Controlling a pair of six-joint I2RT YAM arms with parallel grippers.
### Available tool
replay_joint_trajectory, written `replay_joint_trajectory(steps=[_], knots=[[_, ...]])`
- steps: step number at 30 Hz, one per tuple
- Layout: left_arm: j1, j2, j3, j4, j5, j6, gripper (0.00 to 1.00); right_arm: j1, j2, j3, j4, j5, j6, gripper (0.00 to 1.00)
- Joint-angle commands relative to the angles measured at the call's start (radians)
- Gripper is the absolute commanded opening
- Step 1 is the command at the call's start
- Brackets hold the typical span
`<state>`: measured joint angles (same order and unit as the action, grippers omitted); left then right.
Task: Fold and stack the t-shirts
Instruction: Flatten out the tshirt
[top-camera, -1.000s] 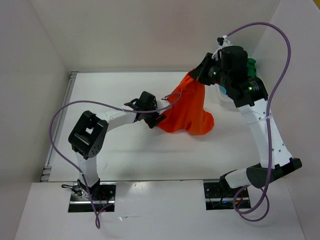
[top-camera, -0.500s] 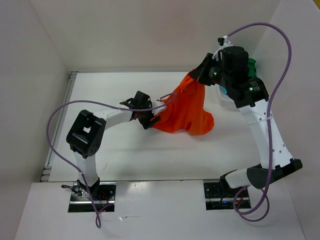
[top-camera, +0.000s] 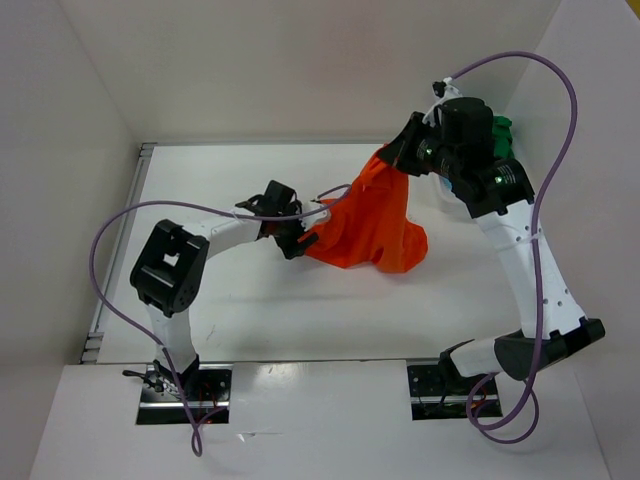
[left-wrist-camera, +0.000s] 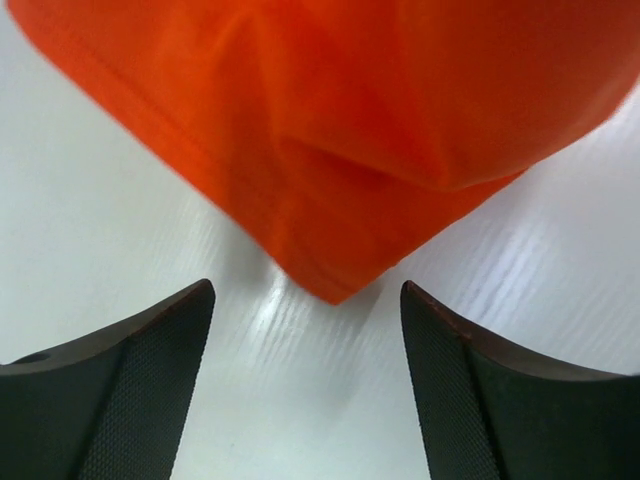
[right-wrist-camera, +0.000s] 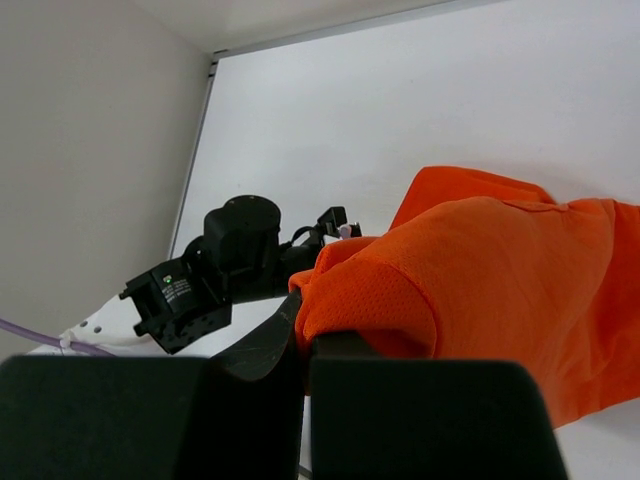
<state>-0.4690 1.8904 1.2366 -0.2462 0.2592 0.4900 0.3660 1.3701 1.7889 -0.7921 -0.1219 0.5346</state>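
Note:
My left gripper still needs to get closer to the orange t-shirt. It should move closer first, then grab the t-shirt by its lower corner.
The bright orange t-shirt hangs from my right gripper, which is shut on a bunch of its cloth and holds it above the table. The shirt's lower part rests crumpled on the white table. My left gripper stands open low over the table at the shirt's lower left corner. That corner lies just ahead of its fingertips, with only bare table between them. A dark green t-shirt peeks out behind the right arm at the far right.
White walls close the table in at the back and on both sides. A metal rail runs along the left edge. The purple cables loop above both arms. In the right wrist view the left arm lies to the left of the shirt.
My left gripper has shifted a little to the left, and the shirt's lower left corner now reaches further left with it. The right gripper keeps its hold, nearly still.

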Motion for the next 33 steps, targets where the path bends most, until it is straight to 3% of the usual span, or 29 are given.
replay_joint_trajectory(steps=[1, 5, 7, 11, 14, 15, 21, 26, 29, 31, 33], knots=[[-0.025, 0.012, 0.023, -0.002, 0.036, -0.005, 0.81, -0.007, -0.034, -0.008, 0.053, -0.016, 0.011, 0.00], [-0.025, 0.032, 0.032, 0.031, -0.004, -0.014, 0.65, -0.007, -0.034, -0.008, 0.053, -0.016, 0.011, 0.00], [-0.025, 0.044, 0.056, 0.031, -0.026, -0.005, 0.65, -0.007, -0.034, -0.008, 0.053, -0.016, 0.011, 0.00], [-0.025, 0.084, 0.086, -0.002, -0.048, 0.004, 0.56, -0.007, -0.034, -0.008, 0.053, -0.016, 0.011, 0.00], [-0.025, 0.104, 0.112, -0.013, -0.048, 0.004, 0.43, -0.007, -0.043, -0.008, 0.053, -0.016, 0.011, 0.00], [-0.025, 0.104, 0.121, -0.022, -0.048, 0.004, 0.33, -0.007, -0.043, -0.008, 0.053, -0.016, 0.011, 0.00], [-0.014, 0.089, 0.121, -0.051, 0.000, 0.013, 0.01, -0.007, -0.052, -0.008, 0.053, -0.016, 0.011, 0.00], [0.019, 0.029, 0.107, -0.051, 0.022, 0.024, 0.00, -0.007, -0.052, -0.019, 0.053, -0.016, 0.011, 0.00], [0.099, -0.005, 0.148, -0.051, 0.049, -0.057, 0.00, -0.039, -0.052, -0.054, 0.088, -0.050, 0.002, 0.00], [0.162, -0.005, 0.321, -0.123, 0.104, -0.102, 0.00, -0.137, -0.019, -0.080, 0.168, -0.154, -0.027, 0.00], [0.265, 0.013, 0.493, -0.208, 0.138, -0.169, 0.00, -0.241, 0.117, 0.004, 0.188, -0.218, -0.071, 0.00]])
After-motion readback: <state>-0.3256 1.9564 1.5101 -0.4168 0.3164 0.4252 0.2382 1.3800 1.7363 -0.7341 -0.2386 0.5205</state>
